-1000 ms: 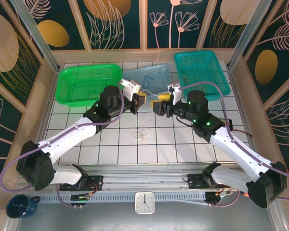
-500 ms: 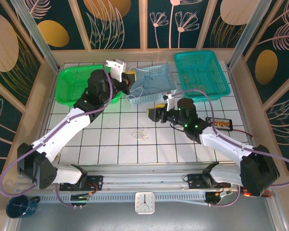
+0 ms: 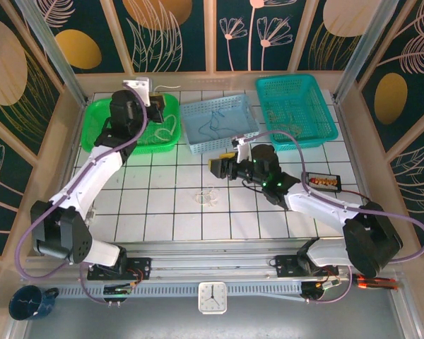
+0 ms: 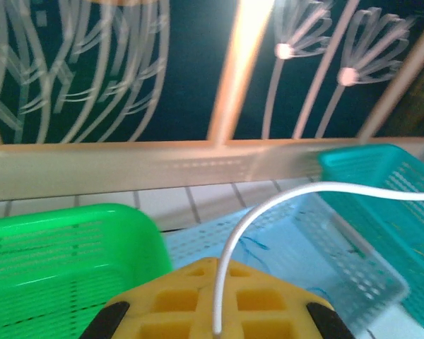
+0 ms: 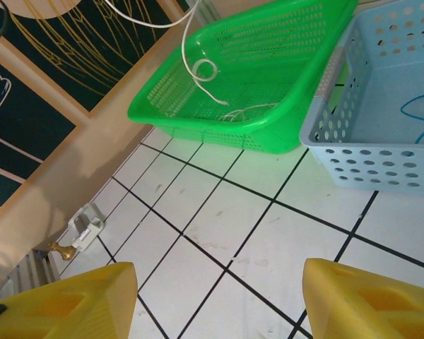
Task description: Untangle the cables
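The lower part of the white cable (image 3: 167, 126) already curls inside the green basket, so the left gripper should next move down toward the basket's bottom and release the white cable.
My left gripper (image 3: 154, 106) hangs over the green basket (image 3: 99, 131), shut on a white cable (image 4: 268, 205) that leaves between its yellow fingers (image 4: 162, 304). The lower part of that white cable (image 3: 167, 126) curls inside the basket, where the right wrist view shows a loop of it (image 5: 205, 70). A small whitish tangle of cables (image 3: 207, 198) lies on a tile in the middle of the table. My right gripper (image 3: 221, 167) hovers above the tiles behind that tangle, open and holding nothing (image 5: 219, 304). A dark blue cable (image 3: 213, 124) rests in the light-blue basket (image 3: 198, 145).
A teal basket (image 3: 318, 131) with yellow-tan wires (image 3: 286, 109) stands at the back right. A small black board (image 3: 324, 181) lies beside the right arm. Frame posts and the wall rim border the tiled table (image 3: 162, 212).
My left gripper swung from the table's middle to the back left over the green basket, carrying the white cable. My right gripper shifted slightly left and nearer, staying open.
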`<move>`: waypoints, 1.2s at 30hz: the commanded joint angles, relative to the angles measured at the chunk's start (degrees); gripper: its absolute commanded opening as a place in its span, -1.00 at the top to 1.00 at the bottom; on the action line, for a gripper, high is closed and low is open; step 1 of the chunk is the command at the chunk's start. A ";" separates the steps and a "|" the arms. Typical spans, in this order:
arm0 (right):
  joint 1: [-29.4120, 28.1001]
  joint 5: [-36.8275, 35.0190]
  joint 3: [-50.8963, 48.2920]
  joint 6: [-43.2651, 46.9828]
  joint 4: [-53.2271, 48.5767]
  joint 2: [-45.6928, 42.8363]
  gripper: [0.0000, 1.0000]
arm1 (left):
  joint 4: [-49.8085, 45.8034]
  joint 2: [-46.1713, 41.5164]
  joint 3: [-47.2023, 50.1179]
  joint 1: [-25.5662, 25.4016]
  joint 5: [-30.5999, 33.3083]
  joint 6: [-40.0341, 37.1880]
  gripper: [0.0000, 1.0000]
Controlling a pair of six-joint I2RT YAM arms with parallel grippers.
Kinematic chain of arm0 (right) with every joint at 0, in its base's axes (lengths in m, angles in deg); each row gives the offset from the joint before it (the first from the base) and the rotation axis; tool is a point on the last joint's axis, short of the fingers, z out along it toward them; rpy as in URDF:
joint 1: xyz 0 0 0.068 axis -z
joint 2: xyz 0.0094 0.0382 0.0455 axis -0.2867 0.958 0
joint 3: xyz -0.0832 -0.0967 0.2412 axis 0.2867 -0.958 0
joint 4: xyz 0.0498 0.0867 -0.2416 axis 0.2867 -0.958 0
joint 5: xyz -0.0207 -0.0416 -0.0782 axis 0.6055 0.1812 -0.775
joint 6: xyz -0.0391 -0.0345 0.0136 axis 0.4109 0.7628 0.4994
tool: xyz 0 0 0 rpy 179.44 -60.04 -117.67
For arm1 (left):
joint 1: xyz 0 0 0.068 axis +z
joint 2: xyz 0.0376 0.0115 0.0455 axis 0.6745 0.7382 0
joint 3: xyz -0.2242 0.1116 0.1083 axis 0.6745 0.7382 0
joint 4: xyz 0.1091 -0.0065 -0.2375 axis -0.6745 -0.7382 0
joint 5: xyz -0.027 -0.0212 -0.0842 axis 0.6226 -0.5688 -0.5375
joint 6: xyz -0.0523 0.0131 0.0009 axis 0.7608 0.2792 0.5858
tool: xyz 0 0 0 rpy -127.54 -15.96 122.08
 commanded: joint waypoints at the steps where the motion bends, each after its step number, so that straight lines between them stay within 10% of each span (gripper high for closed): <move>1: -0.33 -2.76 0.11 -0.77 0.06 -1.47 -0.26 | 4.98 2.50 -0.79 3.09 1.40 2.37 1.00; 14: -0.32 -7.22 -1.89 -1.43 -8.88 -3.07 -0.25 | 10.40 13.93 0.32 12.40 2.80 5.46 1.00; 17: -0.43 -6.61 -2.62 -2.13 -10.21 -1.10 -0.24 | 10.16 14.39 0.58 13.06 2.42 5.43 0.72; 21: -1.09 -6.66 -4.38 -3.52 -10.14 1.37 -0.22 | 9.04 14.27 0.11 13.29 2.18 5.09 -0.26; 25: -2.37 -7.25 -6.50 -5.12 -8.75 3.37 -0.19 | 7.72 13.00 -0.62 13.34 1.65 4.73 -0.76; 36: -4.19 -7.79 -7.83 -8.05 -4.36 10.15 -0.13 | 11.22 6.95 5.95 12.67 -9.74 13.35 -0.98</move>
